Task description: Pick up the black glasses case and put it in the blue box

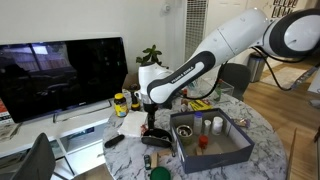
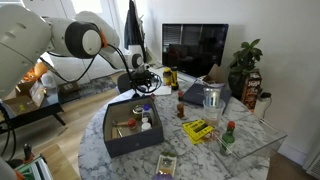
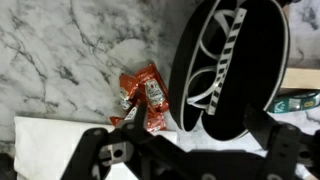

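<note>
The near end of the case is just below my open fingers. My gripper will go down a little more next and close on that end.
The black glasses case [image 3: 230,65] is a matte black oval with glasses inside. It lies on the marble table, and its near end sits between my fingers in the wrist view. My gripper [image 3: 190,150] is open, with its dark fingers spread on either side of that end. In an exterior view the gripper [image 1: 150,124] hangs just over the case [image 1: 158,141], left of the blue box [image 1: 215,156]. The box also shows in an exterior view [image 2: 125,146], with the gripper [image 2: 140,90] behind it; the case cannot be made out there.
Red ketchup packets [image 3: 145,98] and a white napkin [image 3: 45,150] lie just beside the case. A thin black remote [image 1: 113,141] lies further left. The box holds small jars and a red item [image 1: 203,141]. A TV [image 1: 60,75], a plant [image 1: 150,55] and bottles stand behind.
</note>
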Available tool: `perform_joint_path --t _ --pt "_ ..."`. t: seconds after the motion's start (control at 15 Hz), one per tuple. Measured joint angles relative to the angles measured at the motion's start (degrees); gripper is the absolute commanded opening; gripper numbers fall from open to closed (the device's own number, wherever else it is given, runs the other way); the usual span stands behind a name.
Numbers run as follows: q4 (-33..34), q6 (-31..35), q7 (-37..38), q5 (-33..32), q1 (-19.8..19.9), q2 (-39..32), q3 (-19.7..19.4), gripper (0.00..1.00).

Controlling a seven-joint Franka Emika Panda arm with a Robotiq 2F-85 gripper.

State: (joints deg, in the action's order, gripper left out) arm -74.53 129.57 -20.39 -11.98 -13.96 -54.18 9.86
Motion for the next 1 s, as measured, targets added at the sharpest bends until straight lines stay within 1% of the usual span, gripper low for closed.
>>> perform_joint_path --t 0.07,0.13,0.27,0.33,0.4,0.67,0.73,1.0 --pt "1.6 -1.0 0.0 0.0 0.0 -1.0 -0.2 0.71" --pt "2.9 -1.7 0.0 0.0 0.0 -2.0 -0.4 0.65" --pt "5.1 -2.6 0.0 0.0 0.0 -3.8 -0.8 0.48" --pt "5.9 -3.2 0.0 0.0 0.0 -4.5 -0.9 0.41" --pt "6.6 -3.8 0.0 0.0 0.1 -5.2 -1.0 0.32" --pt "7.5 -6.9 0.0 0.0 0.0 -6.1 -1.0 0.03" --pt "7.6 -7.5 0.0 0.1 0.0 -6.1 -0.9 0.00" --pt "7.7 -7.6 -0.2 1.7 0.6 -5.0 0.6 0.01"
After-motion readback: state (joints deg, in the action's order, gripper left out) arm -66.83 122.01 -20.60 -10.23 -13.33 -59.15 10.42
